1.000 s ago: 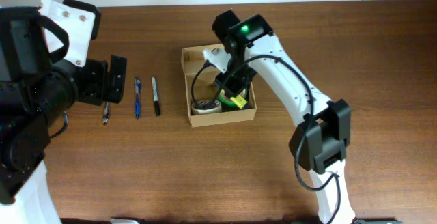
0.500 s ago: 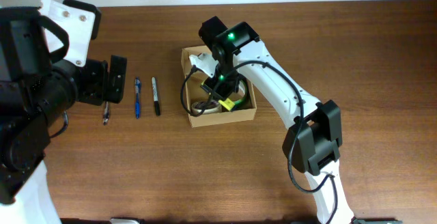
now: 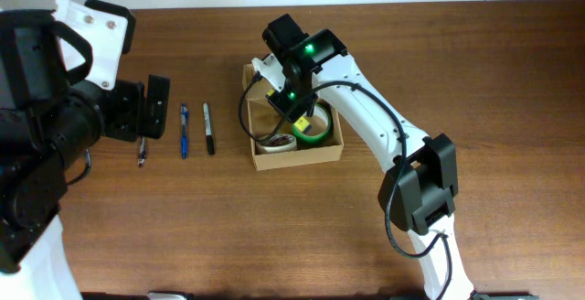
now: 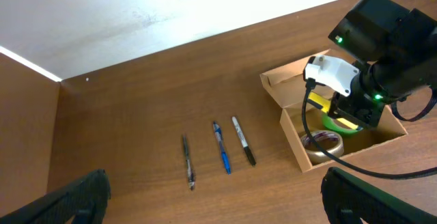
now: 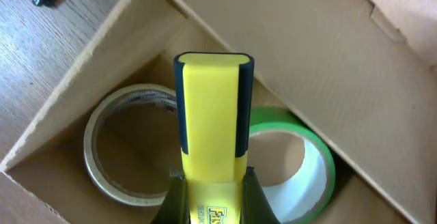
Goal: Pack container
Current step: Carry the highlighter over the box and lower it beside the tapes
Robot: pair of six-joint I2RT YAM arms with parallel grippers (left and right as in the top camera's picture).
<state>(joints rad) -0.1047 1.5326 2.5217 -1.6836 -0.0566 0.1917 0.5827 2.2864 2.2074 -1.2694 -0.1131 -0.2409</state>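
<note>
The highlighter is still above the rolls, so it goes down into the open box (image 3: 295, 136) between them next, and my right gripper opens.
The container (image 3: 297, 160) is a tan cardboard box with its flap lid open at the table's middle. Inside lie a tan tape roll (image 3: 274, 143) and a green tape roll (image 3: 313, 126). My right gripper (image 3: 292, 103) hovers over the box, shut on a yellow highlighter (image 5: 212, 115) with one end toward the box's back left corner. The wrist view shows the tan roll (image 5: 102, 142) left and the green roll (image 5: 321, 156) right of the highlighter. My left gripper (image 3: 151, 106) is open and empty, far left of the box (image 4: 334, 157).
Left of the box lie a dark pen (image 3: 143, 151), a blue pen (image 3: 184, 131) and a black marker (image 3: 208, 128), side by side. They also show in the left wrist view: the dark pen (image 4: 188, 161), the blue pen (image 4: 221, 147) and the marker (image 4: 243, 141). A pale wall runs behind the table.
My right gripper moved with the highlighter from the box's right front toward its back left, uncovering the green roll. The left arm has not moved.
</note>
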